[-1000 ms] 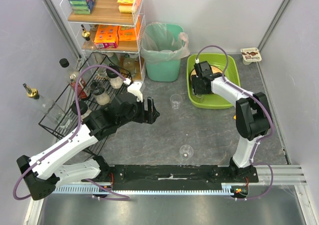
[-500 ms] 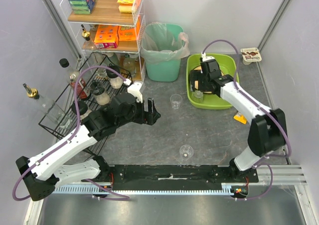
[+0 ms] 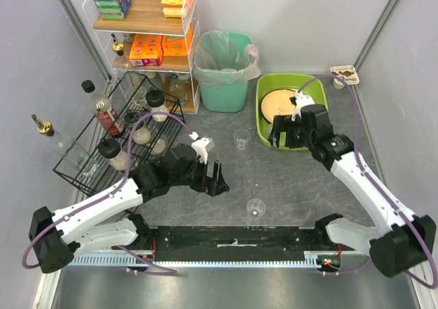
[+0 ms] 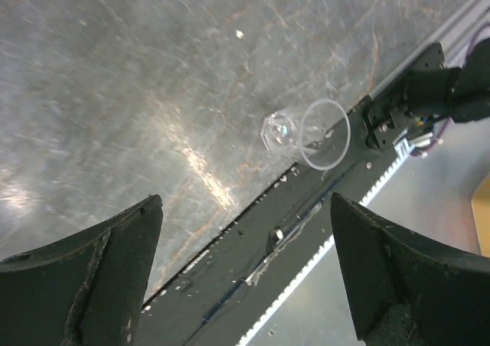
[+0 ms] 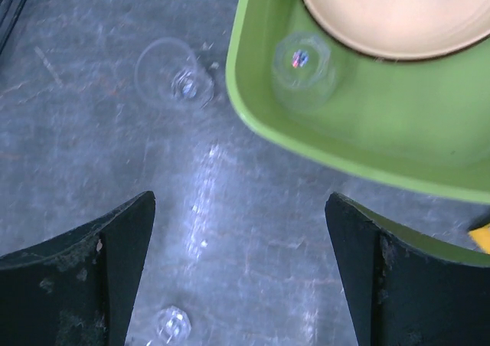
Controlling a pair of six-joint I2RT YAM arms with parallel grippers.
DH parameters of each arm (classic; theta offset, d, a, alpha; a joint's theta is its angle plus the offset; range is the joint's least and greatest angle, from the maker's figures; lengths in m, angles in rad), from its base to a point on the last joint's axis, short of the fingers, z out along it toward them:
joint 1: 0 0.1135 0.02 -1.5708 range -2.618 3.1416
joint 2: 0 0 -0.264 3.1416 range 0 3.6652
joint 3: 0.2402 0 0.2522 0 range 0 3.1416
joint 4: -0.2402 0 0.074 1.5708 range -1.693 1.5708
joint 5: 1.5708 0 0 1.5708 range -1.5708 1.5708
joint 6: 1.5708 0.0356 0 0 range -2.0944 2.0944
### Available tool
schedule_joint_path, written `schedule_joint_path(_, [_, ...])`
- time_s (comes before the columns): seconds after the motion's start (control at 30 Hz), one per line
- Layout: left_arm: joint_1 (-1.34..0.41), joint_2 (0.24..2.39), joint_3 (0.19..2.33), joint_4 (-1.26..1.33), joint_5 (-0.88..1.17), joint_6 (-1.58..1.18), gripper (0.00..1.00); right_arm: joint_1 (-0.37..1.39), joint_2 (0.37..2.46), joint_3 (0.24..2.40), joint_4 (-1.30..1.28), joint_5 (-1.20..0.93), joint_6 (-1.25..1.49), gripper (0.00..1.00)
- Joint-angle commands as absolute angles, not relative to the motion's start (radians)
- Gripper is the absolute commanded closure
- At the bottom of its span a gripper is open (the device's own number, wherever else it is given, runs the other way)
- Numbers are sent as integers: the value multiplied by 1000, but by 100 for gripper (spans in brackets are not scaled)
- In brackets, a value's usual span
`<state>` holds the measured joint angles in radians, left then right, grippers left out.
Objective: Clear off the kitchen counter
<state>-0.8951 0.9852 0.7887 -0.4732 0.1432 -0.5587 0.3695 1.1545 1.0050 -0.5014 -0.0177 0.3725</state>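
The near cup stands outside the tub [image 3: 311,83], so my left gripper moves down and to the right in the top view next, onto the near cup's rim facing it.
The kitchen counter [image 3: 287,179] is dark grey and mottled. A clear cup [image 3: 241,139] stands on it mid-counter, and a second clear cup [image 3: 255,208] stands near the front rail. My left gripper [image 3: 217,179] is open and empty, left of the near cup; that cup [image 4: 306,132] shows beyond its fingers in the left wrist view. My right gripper [image 3: 279,137] is open and empty over the near-left rim of the lime-green tub [image 3: 311,83]. In the right wrist view a clear cup [image 5: 304,70] stands inside the tub [image 5: 367,139] beside a tan plate [image 5: 390,17].
A green bin [image 3: 222,70] with a liner stands at the back. A black wire rack [image 3: 82,160] with bottles and a white shelf [image 3: 147,29] of boxes fill the left. A small pot [image 3: 344,75] sits at the back right. A black rail [image 3: 233,240] runs along the near edge.
My right gripper has drawn back out of the tub toward its near-left rim, leaving a clear cup inside. My left gripper has moved right and nearer, toward the near cup.
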Motion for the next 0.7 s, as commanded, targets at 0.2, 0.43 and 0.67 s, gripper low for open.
schedule_joint_path(0.2, [-1120,1164,715,-164,34,-900,18,371,870,813,-517,-175,497,2])
schedule_joint_path(0.43, [-1196,1333,749,-97,-58,-1014,32,371,812,758,-537,-189,532,2])
schedule_joint_path(0.67, [-1216,1417,767,-52,-92,-1065,40,371,781,726,-540,-198,546,2])
